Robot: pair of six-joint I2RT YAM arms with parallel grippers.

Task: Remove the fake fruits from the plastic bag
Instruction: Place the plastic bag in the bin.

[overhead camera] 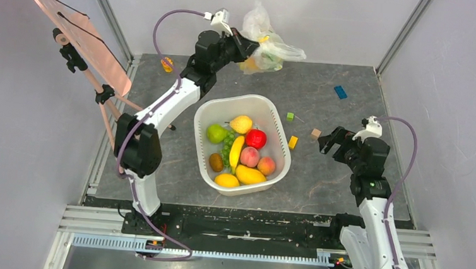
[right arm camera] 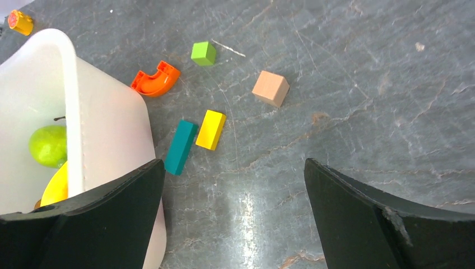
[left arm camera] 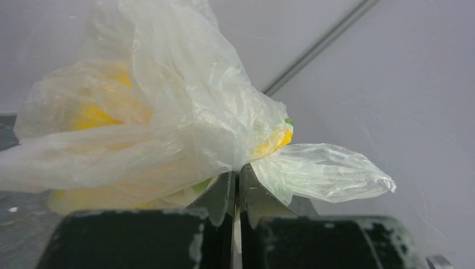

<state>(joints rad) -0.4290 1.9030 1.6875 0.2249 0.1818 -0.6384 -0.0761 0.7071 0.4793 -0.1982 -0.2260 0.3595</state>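
Observation:
Next, my left gripper carries the plastic bag (overhead camera: 262, 35) back, lowers it onto the toy fruits in the white basin (overhead camera: 251, 152) and releases it. Fake fruits show inside the white basin.
The plastic bag (overhead camera: 262, 35) is at the far back of the table, crinkly and see-through. My left gripper (overhead camera: 246, 46) is shut on a pinch of its film; in the left wrist view the fingers (left arm camera: 224, 193) meet with the plastic bag (left arm camera: 185, 112) bunched between them. Fake fruits show through the film as yellow and green patches (overhead camera: 254, 63), and a yellow one (left arm camera: 273, 142) shows just above the pinch. My right gripper (overhead camera: 327, 141) hangs open over bare table (right arm camera: 235, 179), to the right of the basin and holding nothing.
A white basin (overhead camera: 244, 100) at the table's middle holds several toy fruits; its wall (right arm camera: 95, 112) is beside my right gripper's left finger. Small blocks lie to its right: green (right arm camera: 203, 53), tan (right arm camera: 271, 88), yellow (right arm camera: 211, 129), teal (right arm camera: 181, 147), an orange arch (right arm camera: 156, 78). A blue block (overhead camera: 340, 91) lies farther back.

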